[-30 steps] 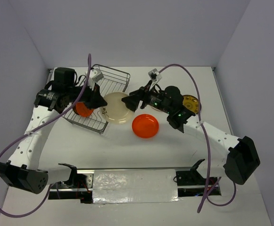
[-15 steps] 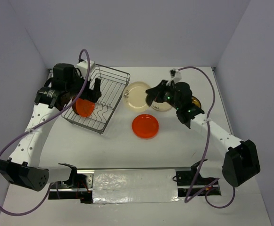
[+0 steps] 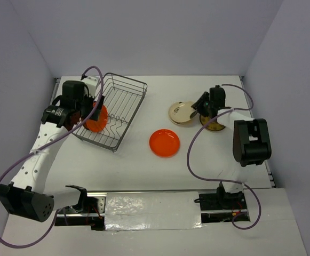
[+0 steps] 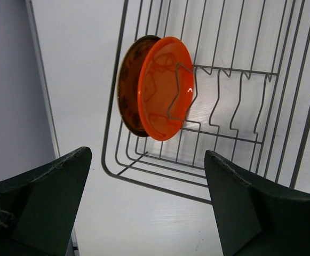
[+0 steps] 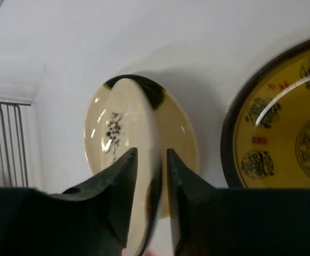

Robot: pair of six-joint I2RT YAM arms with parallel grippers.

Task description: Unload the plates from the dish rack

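Note:
The plate stands upright with its upper rim toward the fingers, so I need to lower my left gripper on both sides of the upper rim of the orange-red plate and close there.
The dish rack stands at the back left. An orange-red plate stands upright in its dividers, with a dark patterned plate right behind it. My left gripper hovers wide open over the rack's left end, holding nothing. On the right, my right gripper has its jaws slightly apart on either side of a cream plate. That plate stands tilted on edge, its rim blurred, over a second cream plate lying flat. A mustard-gold plate lies just beside them.
Another orange-red plate lies flat on the table in the middle. The right arm folds back along the right side, partly covering the mustard-gold plate. Walls close in the table at the back and on both sides.
The left gripper let go of the cream plate and drew back over the rack. The right gripper took it, carried it right to the other cream plate, and its jaws have parted.

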